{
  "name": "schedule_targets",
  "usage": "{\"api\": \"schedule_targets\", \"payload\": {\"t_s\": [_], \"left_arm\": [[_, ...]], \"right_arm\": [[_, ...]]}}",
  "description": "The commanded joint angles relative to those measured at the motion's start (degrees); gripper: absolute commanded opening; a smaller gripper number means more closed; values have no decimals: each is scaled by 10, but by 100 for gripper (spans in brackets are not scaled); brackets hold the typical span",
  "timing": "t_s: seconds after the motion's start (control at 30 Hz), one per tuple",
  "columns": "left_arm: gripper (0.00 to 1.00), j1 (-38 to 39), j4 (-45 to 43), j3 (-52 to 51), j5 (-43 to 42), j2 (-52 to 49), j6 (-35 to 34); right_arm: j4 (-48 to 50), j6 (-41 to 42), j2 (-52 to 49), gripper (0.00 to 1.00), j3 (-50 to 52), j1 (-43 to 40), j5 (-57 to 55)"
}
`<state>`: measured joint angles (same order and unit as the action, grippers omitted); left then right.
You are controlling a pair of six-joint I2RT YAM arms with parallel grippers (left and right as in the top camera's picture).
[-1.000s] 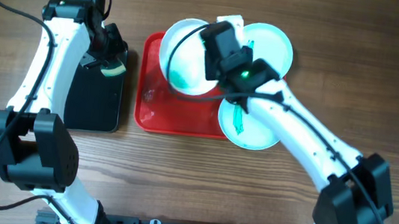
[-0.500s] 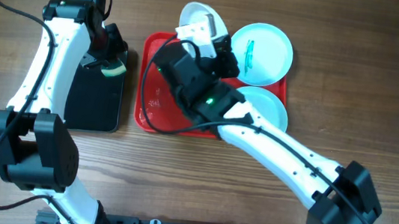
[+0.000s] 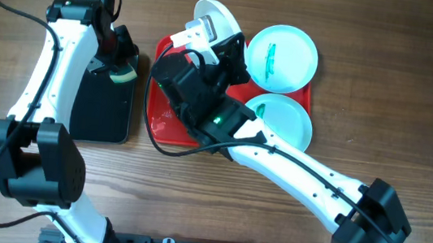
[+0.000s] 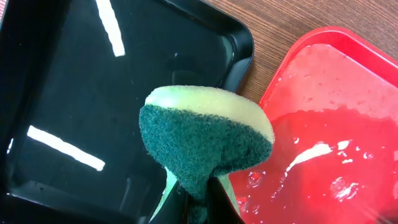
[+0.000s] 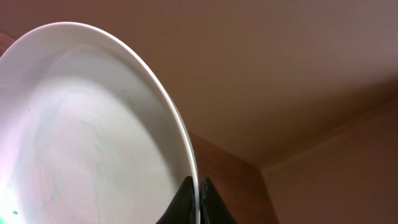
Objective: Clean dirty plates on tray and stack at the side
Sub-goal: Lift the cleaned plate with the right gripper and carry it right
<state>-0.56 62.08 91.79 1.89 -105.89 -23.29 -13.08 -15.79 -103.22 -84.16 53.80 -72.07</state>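
I should lower my right gripper toward the right in the overhead view, past the aqua plates, and let go of the plate on the bare tabletop, which is empty.
My right gripper (image 3: pixel 212 34) (image 5: pixel 199 188) is shut on the rim of the white plate (image 3: pixel 215 13) (image 5: pixel 81 124). It holds the plate tilted on edge over the back left corner of the red tray (image 3: pixel 160 113) (image 4: pixel 336 130). Two pale aqua plates lie on the tray's right side. The back one (image 3: pixel 283 57) shows a green smear, and my right arm partly covers the front one (image 3: pixel 288 120). My left gripper (image 3: pixel 121 68) (image 4: pixel 198 208) is shut on a green and yellow sponge (image 3: pixel 125 76) (image 4: pixel 205 134), just left of the red tray.
A black tray (image 3: pixel 103 113) (image 4: pixel 93 81) lies under the left gripper, close beside the red tray's left edge. The red tray's floor looks wet. My right arm crosses the table from the front right to the tray. Bare wooden table surrounds both trays.
My right arm has lifted the white plate higher, tipping it more on edge. The left arm has not moved.
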Motion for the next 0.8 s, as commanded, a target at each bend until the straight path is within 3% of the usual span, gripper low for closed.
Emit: {"api": "schedule_targets", "payload": {"t_s": [0.0,0.33,0.47,0.53,0.63,0.77], "left_arm": [[4,-3,-1,3,6,5,-10],[4,-3,-1,3,6,5,-10],[4,-3,-1,3,6,5,-10],[4,-3,-1,3,6,5,-10],[4,-3,-1,3,6,5,-10],[4,-3,-1,3,6,5,-10]], "right_arm": [[4,-6,-1,4,-7,0,-17],[33,-52,-1,4,-7,0,-17],[-21,33,-1,4,-7,-1,16],[-82,91,-1,4,-7,-5,74],[-193,216,16,4,-7,-36,250],[-251,267,71,4,-7,-150,545]]}}
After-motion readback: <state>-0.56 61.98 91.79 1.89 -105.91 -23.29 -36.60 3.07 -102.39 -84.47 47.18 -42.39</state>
